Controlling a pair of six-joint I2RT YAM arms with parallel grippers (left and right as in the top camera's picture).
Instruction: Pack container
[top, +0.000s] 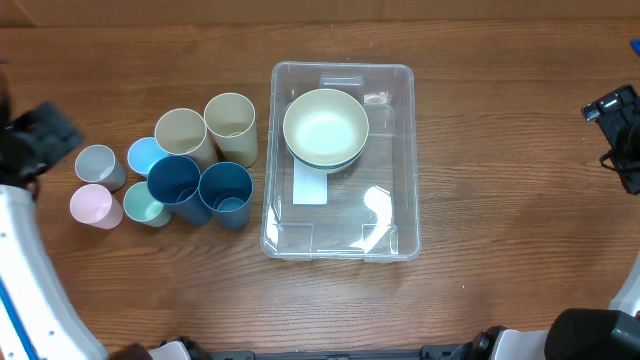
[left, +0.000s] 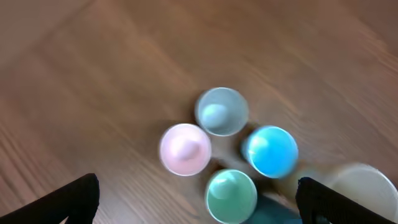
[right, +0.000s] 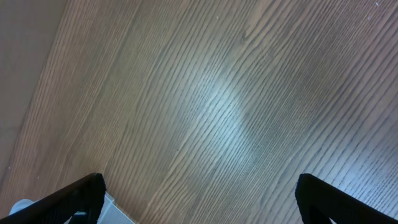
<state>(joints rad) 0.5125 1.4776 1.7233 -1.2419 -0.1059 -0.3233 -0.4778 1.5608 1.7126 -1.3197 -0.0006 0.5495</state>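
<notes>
My left gripper is to go down next, fingers astride the side of the grey cup away from the container (left: 203, 97), since that side faces bare table.
The clear plastic container (top: 340, 225) sits at the table's middle with a white label on its base. A cream bowl (top: 325, 127) nested in a blue bowl lies in its far half. Left of it stand several cups: two cream (top: 231, 120), two dark blue (top: 226, 190), a light blue (top: 145, 155), a teal (top: 143, 204), a grey (top: 98, 165) and a pink (top: 92, 205). My left gripper (top: 40, 135) is open and empty above the small cups; its wrist view shows the pink (left: 185, 149), grey (left: 221, 111), light blue (left: 270, 151) and teal (left: 231, 195) ones. My right gripper (top: 615, 115) is open and empty at the far right.
The right wrist view shows bare wood table (right: 217, 106) between the fingers (right: 199, 202), with a pale corner at the lower left. The arm bases stand along the near edge of the table (top: 480, 300).
</notes>
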